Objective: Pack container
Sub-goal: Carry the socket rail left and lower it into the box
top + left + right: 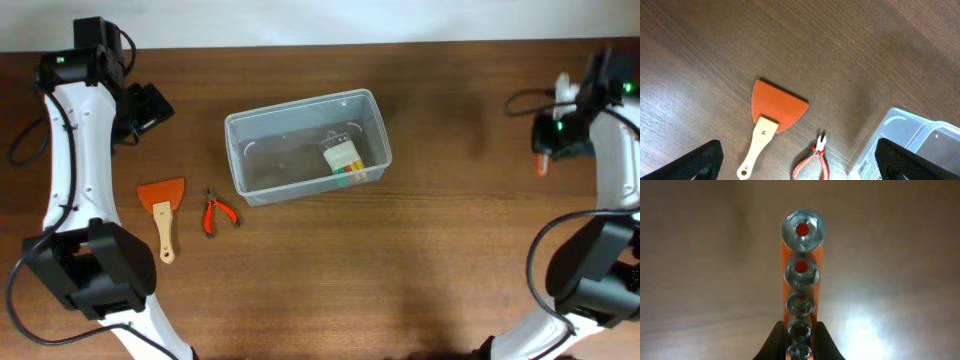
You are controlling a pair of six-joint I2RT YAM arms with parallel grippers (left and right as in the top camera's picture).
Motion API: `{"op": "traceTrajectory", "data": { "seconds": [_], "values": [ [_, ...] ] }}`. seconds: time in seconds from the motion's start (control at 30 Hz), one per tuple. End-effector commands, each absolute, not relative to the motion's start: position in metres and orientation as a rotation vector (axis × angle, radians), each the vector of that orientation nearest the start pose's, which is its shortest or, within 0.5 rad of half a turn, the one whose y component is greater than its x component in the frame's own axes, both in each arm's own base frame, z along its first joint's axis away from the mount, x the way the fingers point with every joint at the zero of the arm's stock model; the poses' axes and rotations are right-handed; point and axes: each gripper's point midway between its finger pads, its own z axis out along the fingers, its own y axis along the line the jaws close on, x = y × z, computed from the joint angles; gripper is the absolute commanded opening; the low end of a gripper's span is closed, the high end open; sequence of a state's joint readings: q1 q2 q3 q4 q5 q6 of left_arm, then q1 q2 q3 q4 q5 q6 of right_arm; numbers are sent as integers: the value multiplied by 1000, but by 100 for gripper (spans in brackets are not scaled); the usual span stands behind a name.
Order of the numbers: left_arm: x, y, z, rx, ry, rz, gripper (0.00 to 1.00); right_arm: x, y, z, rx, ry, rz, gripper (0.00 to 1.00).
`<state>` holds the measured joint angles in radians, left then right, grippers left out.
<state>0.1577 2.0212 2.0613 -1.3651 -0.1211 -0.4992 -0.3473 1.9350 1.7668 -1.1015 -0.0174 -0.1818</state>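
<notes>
The orange bar is still outside, so my right gripper will next move across over the open top of the container [305,145] and down beside the packaged item to let go of the bar.
The clear plastic container [305,145] stands mid-table and holds a small packaged item [343,158]; its corner shows in the left wrist view [912,137]. An orange scraper with a wooden handle [163,210] [772,117] and red-handled pliers [217,213] [815,160] lie left of the container. My left gripper [150,105] [800,165] is open and empty, above the table beyond the scraper. My right gripper [555,135] [799,340] is shut on an orange rail of metal sockets [800,275] [541,163], held off the table at the far right.
The dark wooden table [450,260] runs under everything. A white wall edge [300,20] lies along the back. Cables [525,100] hang near the right arm.
</notes>
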Motion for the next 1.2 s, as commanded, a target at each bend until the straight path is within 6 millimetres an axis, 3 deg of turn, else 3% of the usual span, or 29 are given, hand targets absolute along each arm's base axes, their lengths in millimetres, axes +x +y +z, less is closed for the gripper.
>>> {"op": "traceTrajectory", "data": {
  "seconds": [0.0, 0.1, 0.2, 0.27, 0.3, 0.37, 0.53, 0.7, 0.87, 1.03, 1.17],
  "values": [
    [429, 91, 193, -962, 2681, 111, 99, 445, -98, 190, 61, 2741, -86, 4],
    [429, 91, 194, -961, 2681, 111, 99, 461, -27, 221, -154, 2672, -51, 4],
    [429, 91, 194, -961, 2681, 111, 99, 463, 27, 227, -308, 2645, -17, 4],
    [429, 91, 194, -962, 2681, 112, 99, 456, 77, 227, -451, 2628, 15, 4],
    [429, 91, 194, -961, 2681, 111, 99, 455, 85, 227, -475, 2624, 21, 4],
    [429, 91, 194, -961, 2681, 111, 99, 445, 128, 227, -600, 2598, 52, 4],
    [429, 91, 193, -962, 2681, 111, 99, 422, 197, 223, -785, 2555, 106, 4],
    [429, 91, 194, -961, 2681, 111, 99, 418, 230, 198, -851, 2558, 129, 4],
    [429, 91, 193, -962, 2681, 111, 99, 429, 232, 148, -846, 2661, 113, 4],
    [429, 91, 194, -961, 2681, 111, 99, 441, 233, 115, -842, 2694, 103, 4],
    [429, 91, 194, -961, 2681, 111, 99, 448, 230, 102, -828, 2710, 98, 4]
  ]
}}
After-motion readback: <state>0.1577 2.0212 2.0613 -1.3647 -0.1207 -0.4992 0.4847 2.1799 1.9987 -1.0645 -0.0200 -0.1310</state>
